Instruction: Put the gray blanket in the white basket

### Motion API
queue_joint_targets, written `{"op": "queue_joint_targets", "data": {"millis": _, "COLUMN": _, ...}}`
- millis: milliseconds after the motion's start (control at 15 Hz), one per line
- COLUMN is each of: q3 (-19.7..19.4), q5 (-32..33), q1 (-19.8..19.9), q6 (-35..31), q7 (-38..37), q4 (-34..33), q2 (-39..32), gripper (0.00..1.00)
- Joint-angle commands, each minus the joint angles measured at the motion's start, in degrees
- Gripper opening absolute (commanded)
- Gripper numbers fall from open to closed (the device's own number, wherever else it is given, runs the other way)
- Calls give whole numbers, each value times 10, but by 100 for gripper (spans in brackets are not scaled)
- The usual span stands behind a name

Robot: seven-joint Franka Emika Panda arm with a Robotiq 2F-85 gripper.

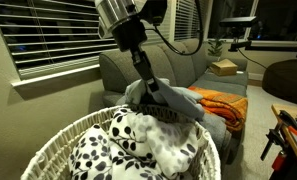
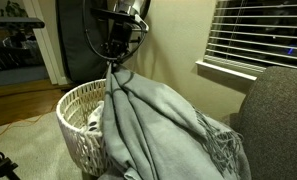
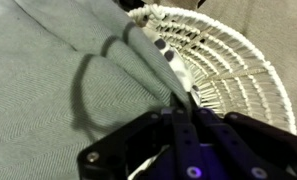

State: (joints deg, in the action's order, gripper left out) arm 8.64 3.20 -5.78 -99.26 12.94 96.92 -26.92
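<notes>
The gray blanket hangs over the sofa edge beside the basket [image 2: 73, 108], so I need to pull my gripper farther over the spotted blanket inside and let go of the bunched corner.
The gray blanket [image 2: 158, 125] hangs in long folds from my gripper [image 2: 112, 68], which is shut on a bunched corner of it. It drapes down over the sofa edge and beside the white basket [image 2: 73, 108]. In an exterior view the gripper [image 1: 146, 80] holds the gray blanket [image 1: 166, 100] just above the far rim of the white basket [image 1: 58, 140]. In the wrist view the gripper [image 3: 185, 100] pinches the gray blanket [image 3: 48, 80], with the white basket [image 3: 233, 70] rim to the right.
A white blanket with black spots [image 1: 138, 148] fills the basket. An orange blanket [image 1: 220, 103] and a cardboard box [image 1: 224, 68] lie on the gray sofa [image 1: 178, 65]. Window blinds [image 2: 253, 35] hang behind. A wooden floor [image 2: 18, 105] lies beyond the basket.
</notes>
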Motion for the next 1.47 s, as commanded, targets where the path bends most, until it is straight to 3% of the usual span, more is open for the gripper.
{"op": "queue_joint_targets", "data": {"millis": 0, "q3": 12, "q5": 2, "q1": -21, "q6": 48, "q7": 21, "q4": -40, "q2": -10, "gripper": 1}}
{"op": "queue_joint_targets", "data": {"millis": 1067, "q3": 42, "q5": 48, "q1": -87, "q6": 124, "q7": 90, "q4": -157, "q2": -70, "gripper": 1}}
{"op": "queue_joint_targets", "data": {"millis": 1133, "q3": 40, "q5": 51, "q1": -89, "q6": 126, "q7": 89, "q4": -159, "q2": -72, "gripper": 28}}
{"op": "queue_joint_targets", "data": {"millis": 1267, "q3": 40, "q5": 51, "q1": -89, "q6": 129, "q7": 90, "q4": -160, "q2": -74, "gripper": 35}}
{"op": "queue_joint_targets", "data": {"millis": 1400, "q3": 38, "q5": 52, "q1": -89, "q6": 128, "q7": 84, "q4": -159, "q2": -70, "gripper": 48}}
